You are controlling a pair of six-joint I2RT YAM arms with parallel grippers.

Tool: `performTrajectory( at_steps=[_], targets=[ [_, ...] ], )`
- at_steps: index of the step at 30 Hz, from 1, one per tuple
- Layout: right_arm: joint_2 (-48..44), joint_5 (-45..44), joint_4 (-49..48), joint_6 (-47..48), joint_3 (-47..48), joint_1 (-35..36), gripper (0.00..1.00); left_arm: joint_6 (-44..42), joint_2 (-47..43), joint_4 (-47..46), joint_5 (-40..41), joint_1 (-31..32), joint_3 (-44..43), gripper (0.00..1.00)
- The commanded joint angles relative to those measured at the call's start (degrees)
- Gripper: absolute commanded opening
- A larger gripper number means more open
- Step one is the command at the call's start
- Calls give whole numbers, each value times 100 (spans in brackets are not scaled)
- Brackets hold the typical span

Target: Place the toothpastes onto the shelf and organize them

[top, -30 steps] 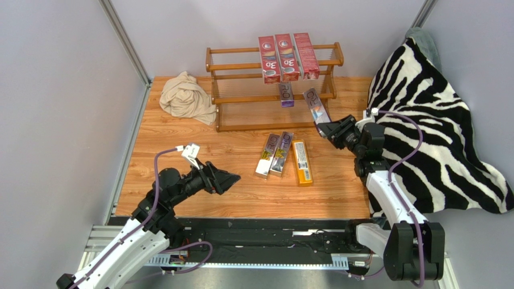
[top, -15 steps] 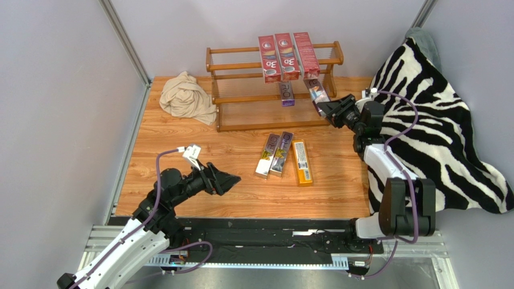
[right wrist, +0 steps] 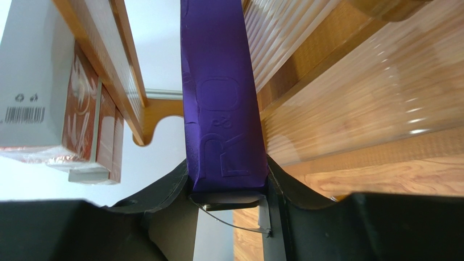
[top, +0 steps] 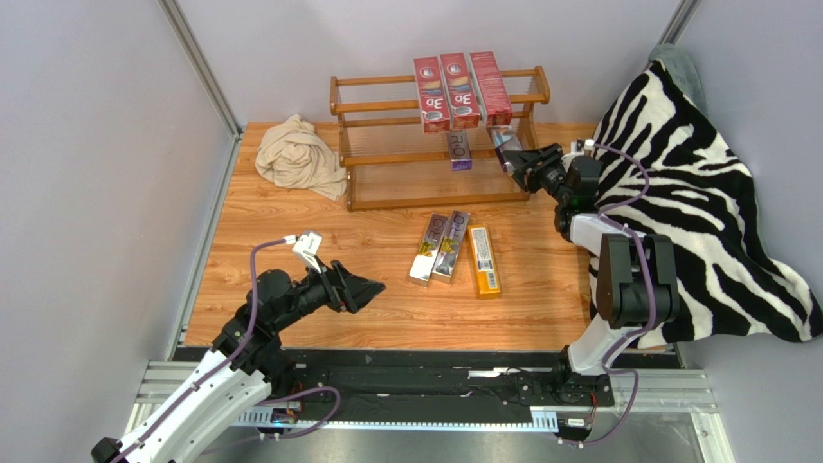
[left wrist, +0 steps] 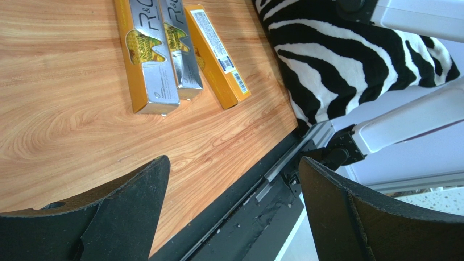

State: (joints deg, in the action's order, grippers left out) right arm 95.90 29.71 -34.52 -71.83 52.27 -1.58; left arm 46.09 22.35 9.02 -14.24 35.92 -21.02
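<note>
My right gripper needs to move its carton along the middle tier until it is beside the purple carton lying there, and only then let go.
The brown wooden shelf (top: 386,106) stands at the table's back. Three red "3D" cartons (top: 462,92) lie across its top rails, also in the right wrist view (right wrist: 81,119). A purple "R&O" carton (top: 459,150) lies on the middle tier. My right gripper (top: 525,164) is shut on another purple "R&O" carton (right wrist: 223,103) and holds it at the shelf's right end, its far end over the middle tier (top: 504,140). Two silver "R&O" cartons (top: 438,248) and an orange carton (top: 484,258) lie on the table, also in the left wrist view (left wrist: 163,54). My left gripper (top: 372,285) is open and empty, left of them.
A crumpled beige cloth (top: 299,156) lies left of the shelf. A zebra-striped blanket (top: 695,203) covers the right side, beside my right arm. Grey walls close in the table at the left and back. The black rail runs along the near edge (left wrist: 261,201).
My right gripper has carried the purple carton back from beside the shelf's right front to the shelf's middle tier. The left arm has not moved.
</note>
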Motion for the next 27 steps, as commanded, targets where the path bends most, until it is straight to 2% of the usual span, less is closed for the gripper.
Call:
performTrajectory(
  at_steps=[1,5,9,27],
  targets=[
    [482,70,-1513,-814,310,53,25,-12,33,-137,-26,11,54,97],
    [781,43,-1646,-929,547,132,25,-3,33,-155,-44,11,98,97],
    [817,-53,-1304,-754,749,457,26,32,24,-198,-70,3,168,96],
    [992,-519,-1048,-964,767,685,35,58,-284,4,-79,3,141,93]
  ],
)
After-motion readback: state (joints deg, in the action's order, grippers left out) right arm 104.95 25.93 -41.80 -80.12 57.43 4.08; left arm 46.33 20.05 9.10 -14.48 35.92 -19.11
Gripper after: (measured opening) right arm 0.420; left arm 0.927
